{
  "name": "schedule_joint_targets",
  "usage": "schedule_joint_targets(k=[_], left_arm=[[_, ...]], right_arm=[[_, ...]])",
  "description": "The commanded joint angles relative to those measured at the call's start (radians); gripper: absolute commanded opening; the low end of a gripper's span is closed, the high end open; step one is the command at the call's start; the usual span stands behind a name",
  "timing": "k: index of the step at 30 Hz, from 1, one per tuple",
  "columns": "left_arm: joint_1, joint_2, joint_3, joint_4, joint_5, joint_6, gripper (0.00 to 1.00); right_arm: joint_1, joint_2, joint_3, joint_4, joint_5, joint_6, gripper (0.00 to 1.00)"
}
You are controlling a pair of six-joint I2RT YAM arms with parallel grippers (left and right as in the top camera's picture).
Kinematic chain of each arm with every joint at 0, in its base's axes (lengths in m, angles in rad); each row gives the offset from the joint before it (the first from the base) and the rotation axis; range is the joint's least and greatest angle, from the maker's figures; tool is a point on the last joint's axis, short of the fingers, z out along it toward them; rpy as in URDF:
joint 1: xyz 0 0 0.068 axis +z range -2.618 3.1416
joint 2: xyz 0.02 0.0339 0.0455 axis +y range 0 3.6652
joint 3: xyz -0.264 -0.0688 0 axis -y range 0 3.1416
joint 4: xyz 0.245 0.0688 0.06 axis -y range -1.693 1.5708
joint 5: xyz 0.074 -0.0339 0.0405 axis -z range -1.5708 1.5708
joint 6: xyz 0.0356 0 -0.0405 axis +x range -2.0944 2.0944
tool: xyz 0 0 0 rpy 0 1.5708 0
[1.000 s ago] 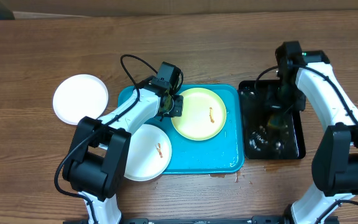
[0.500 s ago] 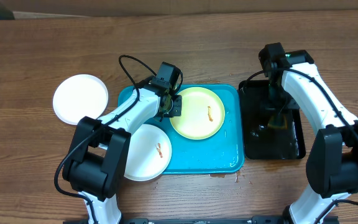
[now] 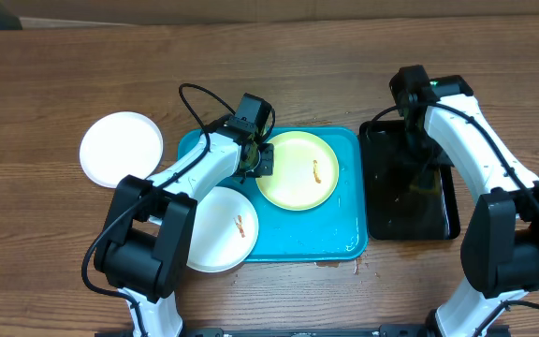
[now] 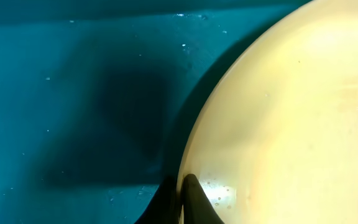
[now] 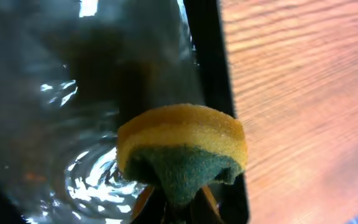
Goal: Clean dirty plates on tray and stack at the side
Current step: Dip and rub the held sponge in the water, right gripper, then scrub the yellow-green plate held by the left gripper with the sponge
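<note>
The plate's smear [image 3: 316, 171] needs wiping, so my right gripper should move across to the left in the overhead view next and wipe it. Then it should come back and let go of the sponge in the water.
On the turquoise tray [image 3: 307, 236] lies the pale yellow-green plate [image 3: 298, 178], with an orange-brown smear near its middle. My left gripper [image 3: 260, 159] is shut on this plate's left rim; in the left wrist view the dark fingertips [image 4: 191, 198] pinch the plate's edge [image 4: 291, 124] over the tray floor [image 4: 73, 93]. A white plate [image 3: 215, 229] with a smear overlaps the tray's front left corner. Another white plate [image 3: 121, 149] lies on the table to the left. My right gripper [image 5: 180, 210] is shut on a yellow and green sponge [image 5: 182, 152] just above water.
A narrow black tray [image 3: 443, 220] holding rippling water [image 5: 86, 180] stands right of the turquoise tray, and the right arm [image 3: 466, 131] reaches over it. Its right rim [image 5: 210, 74] borders bare wooden table [image 5: 303, 93]. A small wet patch marks the table by the turquoise tray's front edge.
The right arm has swung a little left over the black tray, still holding the sponge, and the splashes there have calmed. The left gripper has stayed on the yellow-green plate's rim.
</note>
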Motion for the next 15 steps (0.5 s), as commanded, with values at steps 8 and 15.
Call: schedule_joint_targets(k=[8,15], left_arm=[[-0.001,0.017,-0.003,0.0,0.03,-0.002,0.07],[-0.001,0.017,-0.003,0.003,0.03,-0.002,0.07]], right_arm=[[0.018,-0.009,0.095,-0.031,-0.094,-0.11,0.04],[0.11,-0.009,0.21,0.013,-0.346,-0.114,0.04]])
